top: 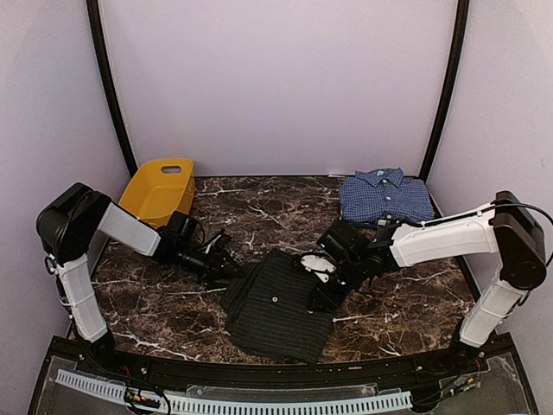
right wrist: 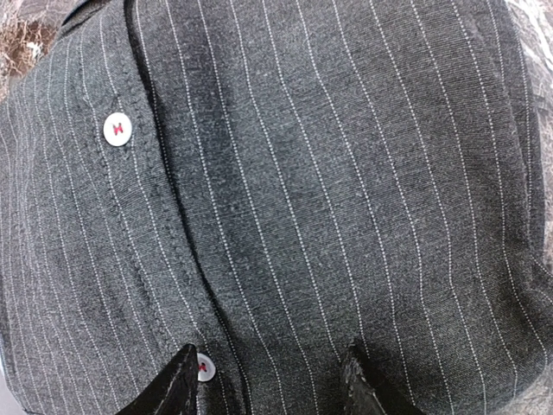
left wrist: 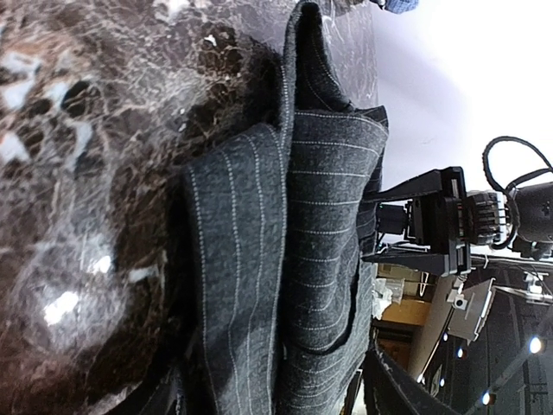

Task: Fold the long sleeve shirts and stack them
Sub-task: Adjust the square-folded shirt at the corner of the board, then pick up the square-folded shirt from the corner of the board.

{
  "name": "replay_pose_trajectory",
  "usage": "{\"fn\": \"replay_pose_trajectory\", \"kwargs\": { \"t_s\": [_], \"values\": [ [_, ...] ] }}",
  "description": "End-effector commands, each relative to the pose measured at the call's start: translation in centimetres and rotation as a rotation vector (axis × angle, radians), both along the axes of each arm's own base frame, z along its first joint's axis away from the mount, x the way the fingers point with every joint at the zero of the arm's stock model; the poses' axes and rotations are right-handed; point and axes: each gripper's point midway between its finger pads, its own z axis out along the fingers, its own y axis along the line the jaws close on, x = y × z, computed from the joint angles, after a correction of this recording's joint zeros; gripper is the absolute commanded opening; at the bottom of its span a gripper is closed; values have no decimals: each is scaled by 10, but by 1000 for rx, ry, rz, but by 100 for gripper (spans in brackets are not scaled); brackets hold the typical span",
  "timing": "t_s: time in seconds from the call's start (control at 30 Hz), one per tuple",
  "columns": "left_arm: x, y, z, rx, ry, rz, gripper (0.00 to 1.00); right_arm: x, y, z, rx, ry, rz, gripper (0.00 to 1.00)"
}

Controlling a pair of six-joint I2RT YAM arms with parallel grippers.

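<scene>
I need to slide my left gripper to the right in the top view, to the black shirt's folded edge, with the shirt's folds between its fingers, since that edge lies there.
A black pinstriped long sleeve shirt lies partly folded at the middle of the marble table. My left gripper is at its upper left edge, jaws open, and in the left wrist view folds of the black shirt lie loose between the spread fingers. My right gripper rests over the shirt's upper right part. It is open, its tips apart on the flat cloth beside a white button. The blue checked shirt lies folded at the back right.
A yellow plastic basket stands at the back left, just behind my left arm. Bare marble table lies left and right of the black shirt. Walls close in the back and both sides.
</scene>
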Motion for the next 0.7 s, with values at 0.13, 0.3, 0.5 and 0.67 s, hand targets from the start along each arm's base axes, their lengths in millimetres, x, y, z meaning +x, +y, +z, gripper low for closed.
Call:
{"fn": "replay_pose_trajectory", "kwargs": {
  "t_s": [0.13, 0.3, 0.5, 0.67],
  "values": [
    [-20, -17, -30, 42, 72, -60, 69, 3, 4, -1, 4, 12, -4, 52],
    [-31, -37, -34, 30, 90, -108, 68, 4, 6, 1, 13, 11, -6, 52],
    [-42, -53, -30, 4, 104, -133, 62, 2, 10, -1, 22, 23, -1, 52],
    [-46, -65, -31, -7, 114, -145, 54, 1, 9, -4, 23, 27, -5, 51]
  ]
}}
